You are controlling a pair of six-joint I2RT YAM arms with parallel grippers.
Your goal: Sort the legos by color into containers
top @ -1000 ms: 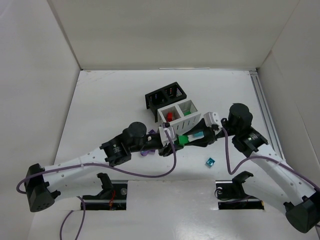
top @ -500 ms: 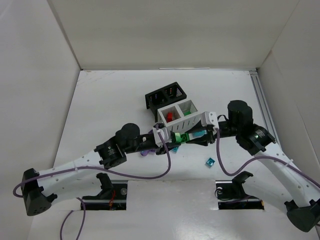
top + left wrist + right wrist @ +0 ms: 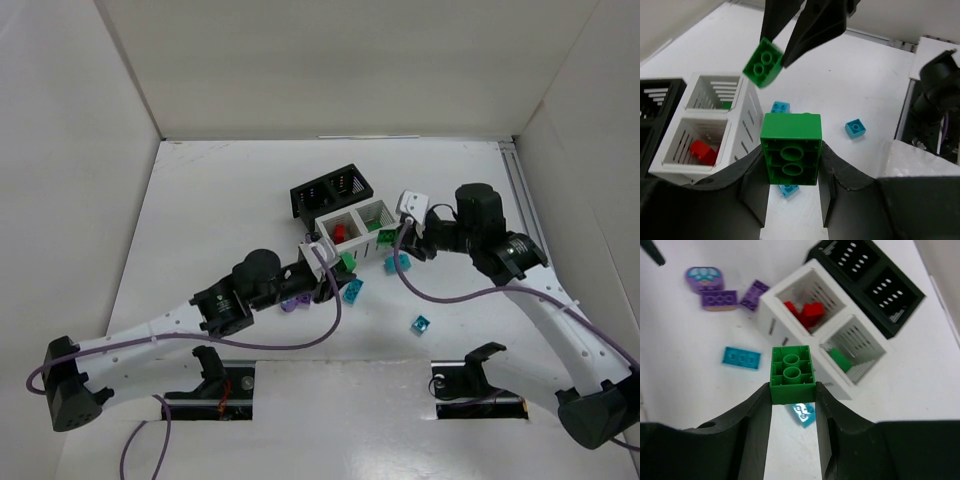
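Observation:
The green brick's compartment (image 3: pixel 373 217) (image 3: pixel 716 95) lies outward of my left gripper, to the right in the top view, so I should move my left gripper outward and release its brick over that compartment.
My left gripper (image 3: pixel 340 264) is shut on a green brick (image 3: pixel 791 155), seen from its hollow underside. My right gripper (image 3: pixel 390 237) is shut on a second green brick (image 3: pixel 792 374) and holds it beside the white bin (image 3: pixel 340 215). In the right wrist view the white bin (image 3: pixel 785 325) holds red bricks (image 3: pixel 805 312) in one compartment and a green brick (image 3: pixel 841 360) in the other. The black bin (image 3: pixel 325 190) stands behind it. Teal bricks (image 3: pixel 354 290) (image 3: pixel 397 263) (image 3: pixel 420 324) lie on the table. A purple oval (image 3: pixel 703 276) and purple bricks (image 3: pixel 719 298) lie to the left.
White walls enclose the table on three sides. A rail runs along the right edge (image 3: pixel 525 220). Both arms reach in towards the white bin and sit close together. Purple cables loop along both arms.
The two grippers, close together over one green piece before, have drawn apart, each holding a green brick. The right gripper has moved towards the back, beside the white bin. Teal bricks now show.

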